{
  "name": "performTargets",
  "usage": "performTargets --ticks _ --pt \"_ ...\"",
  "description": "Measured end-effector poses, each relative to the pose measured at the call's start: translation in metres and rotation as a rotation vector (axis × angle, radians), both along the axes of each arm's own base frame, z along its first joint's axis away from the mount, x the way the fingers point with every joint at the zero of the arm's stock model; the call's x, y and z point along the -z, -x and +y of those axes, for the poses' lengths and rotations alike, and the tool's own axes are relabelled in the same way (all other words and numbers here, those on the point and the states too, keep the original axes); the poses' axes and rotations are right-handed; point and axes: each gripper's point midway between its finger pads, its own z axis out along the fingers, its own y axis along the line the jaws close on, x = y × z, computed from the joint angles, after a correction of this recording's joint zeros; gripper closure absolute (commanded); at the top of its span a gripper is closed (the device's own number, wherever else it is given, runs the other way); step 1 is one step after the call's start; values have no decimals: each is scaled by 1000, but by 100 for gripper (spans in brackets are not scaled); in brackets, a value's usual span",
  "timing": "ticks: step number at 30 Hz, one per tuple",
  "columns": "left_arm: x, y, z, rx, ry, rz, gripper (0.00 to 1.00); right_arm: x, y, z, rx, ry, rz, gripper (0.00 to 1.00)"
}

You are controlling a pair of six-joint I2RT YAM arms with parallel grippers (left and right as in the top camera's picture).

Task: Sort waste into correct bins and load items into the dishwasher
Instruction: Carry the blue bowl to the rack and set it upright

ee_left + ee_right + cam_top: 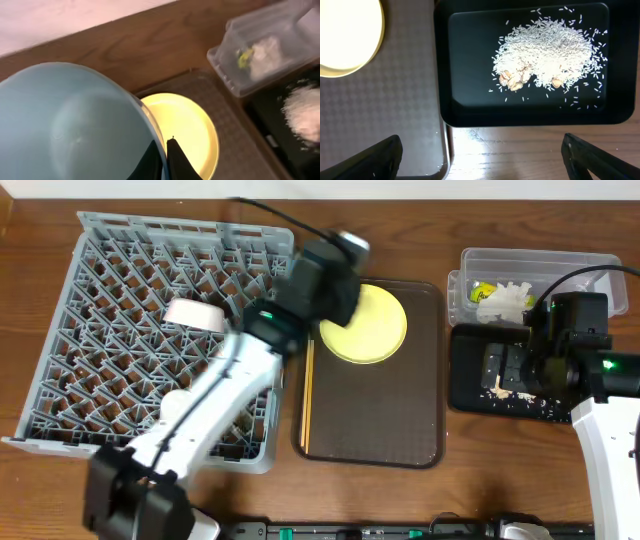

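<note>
My left gripper swings the light-blue bowl over the grey dish rack (pixel 110 270) next, turns, lowers and releases it into the dish rack's far end (pixel 204 263), where slots are empty.
My left gripper (pixel 166 160) is shut on the rim of the light-blue bowl (pixel 70 125) and holds it above the far left corner of the brown tray, by the pale-yellow plate (pixel 367 326), which also shows in the left wrist view (pixel 185 130). In the overhead view the arm mostly hides the bowl. A white bowl (pixel 196 314) lies in the grey dish rack (pixel 110 270). My right gripper (pixel 480 150) is open and empty over the near edge of the black tray (pixel 470 112), which holds pale grains (pixel 547 50). The clear tub (pixel 560 262) holds crumpled paper (pixel 506 301) and the wrapper (pixel 482 290).
The dark brown serving tray (pixel 390 415) lies between the rack and the bins, with wooden chopsticks (pixel 307 395) along its left edge. A few loose grains lie on the tray's corner. Bare wooden table shows in front of the black tray.
</note>
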Motion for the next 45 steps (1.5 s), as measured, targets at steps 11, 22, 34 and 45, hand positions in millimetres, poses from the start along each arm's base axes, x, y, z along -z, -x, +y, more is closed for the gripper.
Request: performTargets --ticks 11,22,34,45 --pt "-7 -21 86 26 456 256 94 0 0 0 0 0 0 1" --pt "3 -52 156 -12 771 363 94 0 1 0 0 0 4 1" --pt "32 -59 177 -52 929 527 94 0 1 0 0 0 4 1" --pt "10 -70 176 -17 1015 528 94 1 2 0 0 0 8 1"
